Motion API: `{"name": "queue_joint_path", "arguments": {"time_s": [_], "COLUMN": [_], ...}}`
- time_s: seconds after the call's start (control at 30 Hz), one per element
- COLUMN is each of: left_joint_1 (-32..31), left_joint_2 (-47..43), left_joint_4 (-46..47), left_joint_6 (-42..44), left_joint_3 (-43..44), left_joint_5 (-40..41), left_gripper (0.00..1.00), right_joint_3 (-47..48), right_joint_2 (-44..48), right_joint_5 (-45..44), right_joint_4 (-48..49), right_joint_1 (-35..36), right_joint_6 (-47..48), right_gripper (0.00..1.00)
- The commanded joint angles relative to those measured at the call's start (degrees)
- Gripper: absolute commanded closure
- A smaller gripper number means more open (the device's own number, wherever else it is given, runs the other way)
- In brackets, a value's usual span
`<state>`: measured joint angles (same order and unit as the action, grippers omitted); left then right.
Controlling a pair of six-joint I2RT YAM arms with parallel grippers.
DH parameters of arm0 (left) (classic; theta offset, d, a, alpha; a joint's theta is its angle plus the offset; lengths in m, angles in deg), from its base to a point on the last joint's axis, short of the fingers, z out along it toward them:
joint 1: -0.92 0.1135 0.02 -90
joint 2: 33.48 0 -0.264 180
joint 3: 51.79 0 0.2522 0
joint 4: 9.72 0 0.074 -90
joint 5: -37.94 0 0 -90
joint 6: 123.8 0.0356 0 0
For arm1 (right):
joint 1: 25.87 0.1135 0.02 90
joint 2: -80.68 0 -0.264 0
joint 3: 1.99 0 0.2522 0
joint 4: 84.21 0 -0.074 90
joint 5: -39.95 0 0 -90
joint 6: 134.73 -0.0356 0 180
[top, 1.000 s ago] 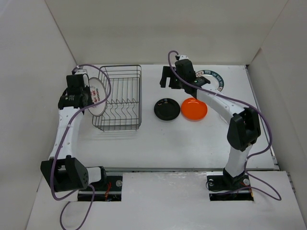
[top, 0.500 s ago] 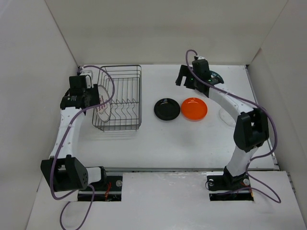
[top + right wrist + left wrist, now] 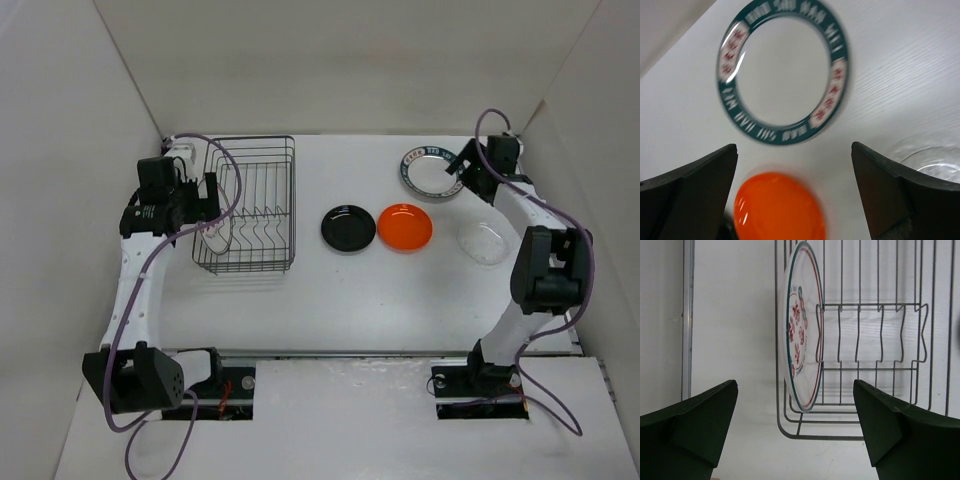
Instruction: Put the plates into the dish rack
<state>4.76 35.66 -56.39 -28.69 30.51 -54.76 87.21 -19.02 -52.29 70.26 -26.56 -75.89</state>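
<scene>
Next, my right gripper moves down, fingers open, onto the dark-rimmed plate's edge by the clear plate, as bare tabletop beside that edge leaves room for an outer finger.
The white plate with red marks (image 3: 802,340) stands on edge at the left end of the dish rack (image 3: 870,305), leaning on the wire wall. My left gripper (image 3: 795,385) is open just outside that end, and nothing is between its fingers. In the top view the left gripper (image 3: 198,197) sits beside the dish rack (image 3: 293,200). On the table lie the black plate (image 3: 348,228), the orange plate (image 3: 405,227), the dark-rimmed plate (image 3: 430,172) and the clear plate (image 3: 483,241). My right gripper (image 3: 463,172) hovers open by the dark-rimmed plate (image 3: 785,75).
White walls close in the table on the left, back and right. The right arm's elbow (image 3: 550,270) stands near the right wall, just past the clear plate (image 3: 930,160). A purple cable (image 3: 225,170) loops over the rack's left edge.
My left gripper opened and let go of the red-marked plate, which now stands in the rack. The right arm swung right, uncovering the dark-rimmed plate.
</scene>
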Motion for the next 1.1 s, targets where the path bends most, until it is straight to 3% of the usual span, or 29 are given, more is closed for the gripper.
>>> {"name": "queue_joint_path", "arguments": {"time_s": [0.0,0.37,0.5,0.63,0.7,0.87,0.97,1.0,1.07], "left_joint_1": [-0.23,-0.23,-0.23,-0.23,-0.23,-0.23,-0.23,-0.23,-0.23], "left_joint_2": [-3.13,-4.81,-3.76,-1.39,0.02,1.17,2.30,2.31,3.36], "left_joint_4": [0.39,0.55,1.18,1.18,1.70,1.70,1.70,1.70,2.23], "left_joint_6": [2.28,5.88,6.41,6.41,5.19,4.48,3.95,3.95,3.95], "left_joint_3": [3.45,4.59,6.26,8.45,9.34,11.27,11.27,11.27,11.27], "left_joint_5": [-3.97,-15.05,-18.04,-18.57,-18.57,-19.10,-19.10,-19.10,-19.10], "left_gripper": [0.00,0.00,0.00,0.00,0.00,0.00,0.00,0.00,0.00], "right_joint_3": [0.15,8.49,12.09,15.95,17.63,21.85,23.60,24.14,24.84], "right_joint_2": [-2.68,-17.80,-22.20,-25.80,-27.73,-31.34,-33.27,-33.80,-34.42], "right_joint_5": [3.89,17.43,20.95,21.58,21.58,22.19,22.81,23.50,24.03], "right_joint_4": [6.76,7.99,6.77,3.70,2.02,-2.20,-3.07,-3.08,-3.61], "right_joint_1": [-5.88,-12.84,-13.90,-13.90,-13.90,-13.90,-13.90,-13.90,-13.90], "right_joint_6": [-2.50,0.04,0.57,1.10,1.10,1.10,0.48,-0.21,-1.00], "right_gripper": [0.00,0.06,0.16,0.33,0.50,0.52,0.63,0.76,0.90]}}
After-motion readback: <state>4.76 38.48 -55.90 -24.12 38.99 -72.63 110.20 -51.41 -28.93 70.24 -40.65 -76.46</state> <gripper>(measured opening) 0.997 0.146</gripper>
